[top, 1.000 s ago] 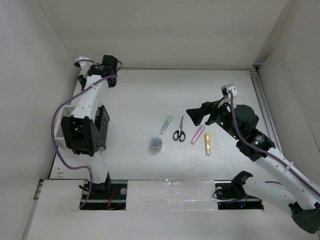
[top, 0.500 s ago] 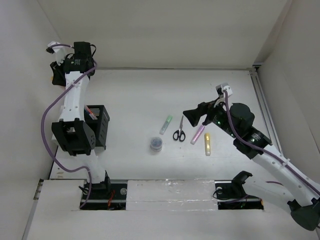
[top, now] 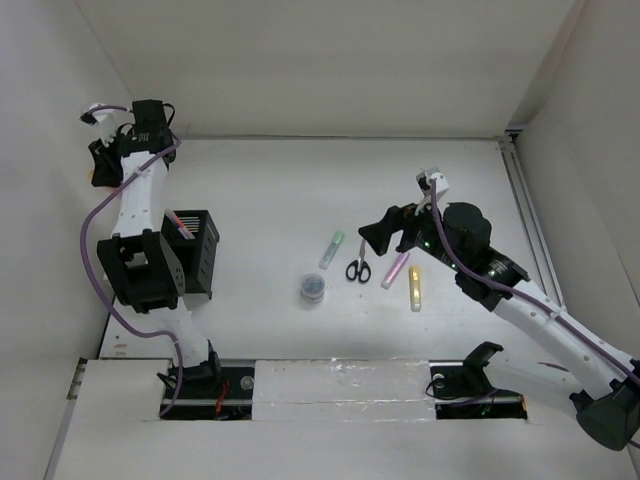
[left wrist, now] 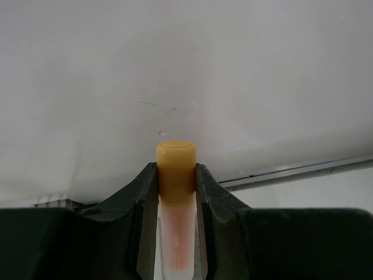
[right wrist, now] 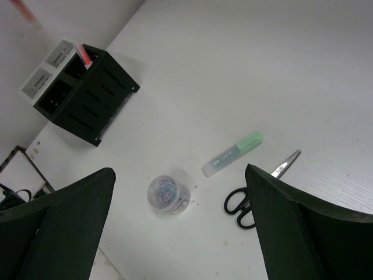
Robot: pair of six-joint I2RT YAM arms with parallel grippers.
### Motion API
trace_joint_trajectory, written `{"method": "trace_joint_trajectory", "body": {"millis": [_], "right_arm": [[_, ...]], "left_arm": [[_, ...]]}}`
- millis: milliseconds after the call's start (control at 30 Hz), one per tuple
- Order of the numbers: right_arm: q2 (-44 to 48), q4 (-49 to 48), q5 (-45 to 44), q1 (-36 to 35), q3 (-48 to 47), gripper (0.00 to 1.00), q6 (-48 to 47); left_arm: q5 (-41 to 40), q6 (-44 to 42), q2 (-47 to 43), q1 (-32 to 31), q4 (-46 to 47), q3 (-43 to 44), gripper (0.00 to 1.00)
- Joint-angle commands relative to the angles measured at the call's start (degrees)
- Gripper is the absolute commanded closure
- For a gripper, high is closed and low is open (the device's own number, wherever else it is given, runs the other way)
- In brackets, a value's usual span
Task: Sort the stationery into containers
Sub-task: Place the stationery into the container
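Next, my left gripper lowers and moves slightly back over the white organiser's far section to release, since that section stands open below the orange highlighter point(left wrist: 175, 169).
Held high by the left wall, my left gripper point(top: 99, 160) point(left wrist: 176, 182) is shut on an orange highlighter point(left wrist: 175, 169), cap end sticking out past the fingertips. On the table lie a green highlighter point(top: 332, 249) point(right wrist: 233, 154), black-handled scissors point(top: 358, 262) point(right wrist: 256, 192), a pink highlighter point(top: 396, 268), a yellow highlighter point(top: 414, 288) and a small round tub point(top: 313, 288) point(right wrist: 169, 194). Above the scissors and tub hangs my right gripper point(top: 376, 235) point(right wrist: 180, 170), open and holding nothing. The black slatted holder point(top: 197, 250) point(right wrist: 87, 96) has one red pen point(right wrist: 83, 55) in it. Behind it is the white organiser point(right wrist: 49, 67).
The left arm's black elbow link point(top: 140, 272) hangs beside the black holder and covers the white organiser in the top view. White walls close in the table on the left, back and right. A metal rail point(top: 525, 210) runs along the right edge.
The left arm has swung from above the black holder out to the left wall, still gripping the orange highlighter, uncovering the holder. The right gripper has drifted slightly left and stayed open.
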State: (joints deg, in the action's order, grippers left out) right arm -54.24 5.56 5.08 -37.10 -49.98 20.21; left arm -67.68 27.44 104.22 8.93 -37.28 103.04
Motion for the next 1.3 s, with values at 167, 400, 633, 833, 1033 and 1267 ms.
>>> {"method": "trace_joint_trajectory", "body": {"millis": [167,400,633,833,1033,1267], "right_arm": [[0.27,-3.1,0.89,0.36,0.23,0.01,0.45],[0.89,-3.1,0.37,0.36,0.85,0.01,0.45],[0.89,-3.63,0.89,0.36,0.85,0.01,0.45],[2.12,-3.63,0.89,0.36,1.37,0.01,0.45],[2.65,-3.63,0.89,0.36,1.37,0.01,0.45],[3.7,-3.63,0.89,0.36,1.37,0.01,0.45]], "left_arm": [[-0.35,7.71,-0.34,1.18,0.71,-5.13,1.0],[2.03,8.06,1.5,1.18,3.97,-9.87,1.0],[0.8,11.4,0.89,1.18,2.91,-13.57,1.0],[0.8,12.11,-0.78,1.18,3.61,-16.38,1.0],[-1.83,15.45,-0.78,-0.49,-0.51,-15.86,0.57],[-2.98,17.29,-1.83,-1.11,-3.32,-13.84,0.23]]}}
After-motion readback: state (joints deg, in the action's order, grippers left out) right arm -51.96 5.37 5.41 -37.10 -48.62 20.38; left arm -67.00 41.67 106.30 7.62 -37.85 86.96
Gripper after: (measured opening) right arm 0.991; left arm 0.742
